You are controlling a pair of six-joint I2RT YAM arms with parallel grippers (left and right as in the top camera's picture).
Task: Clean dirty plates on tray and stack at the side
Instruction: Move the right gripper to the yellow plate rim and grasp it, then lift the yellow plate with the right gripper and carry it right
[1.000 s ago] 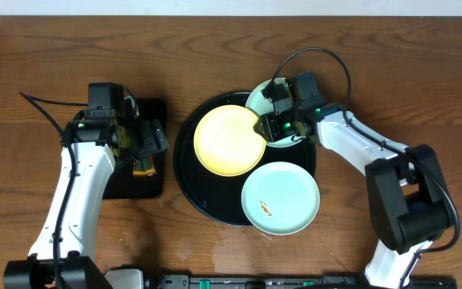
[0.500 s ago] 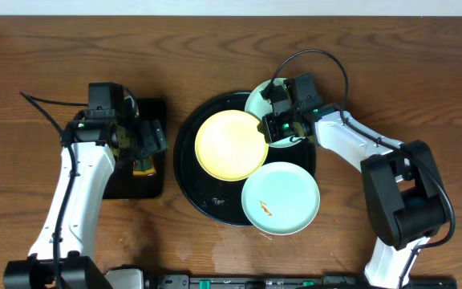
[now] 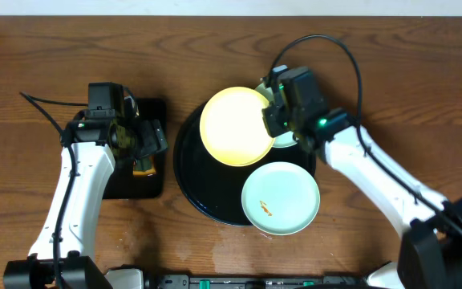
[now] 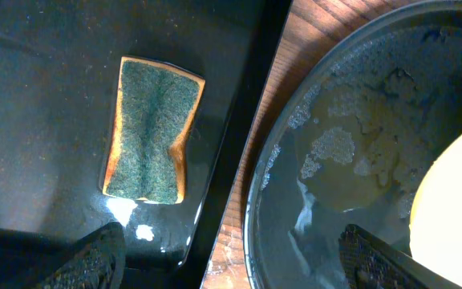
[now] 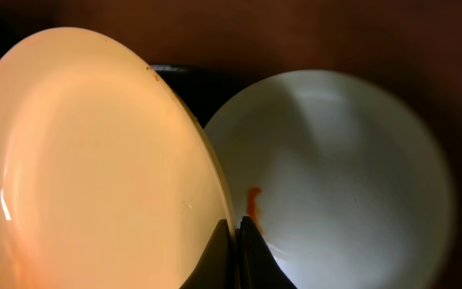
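Observation:
I will next carry the plate with my right gripper onto the empty wooden table below it and to its right in the overhead view, lower the plate and let go of the plate's rim.
My right gripper [image 3: 268, 120] is shut on the rim of the pale yellow plate [image 3: 235, 126] and holds it lifted and tilted over the round black tray [image 3: 189, 172]. The right wrist view shows the fingers [image 5: 235, 233] pinching that plate's edge [image 5: 95, 160]. A mint-green plate [image 3: 280, 198] with an orange smear lies on the tray's front right. A second mint-green plate [image 3: 285, 140] lies mostly hidden under my right gripper; in the right wrist view it [image 5: 335, 177] shows an orange smear. My left gripper [image 4: 231, 265] is open over the gap between the rectangular tray and the round tray [image 4: 335, 201].
A green and orange sponge [image 4: 151, 128] lies on the wet rectangular black tray [image 3: 127, 181] at the left. The round tray's floor is wet and soapy [image 4: 351, 144]. Bare wooden table [image 3: 391, 64] surrounds both trays.
My right gripper has lifted the yellow plate off the tray and carried it up and toward the back. The left arm has not moved.

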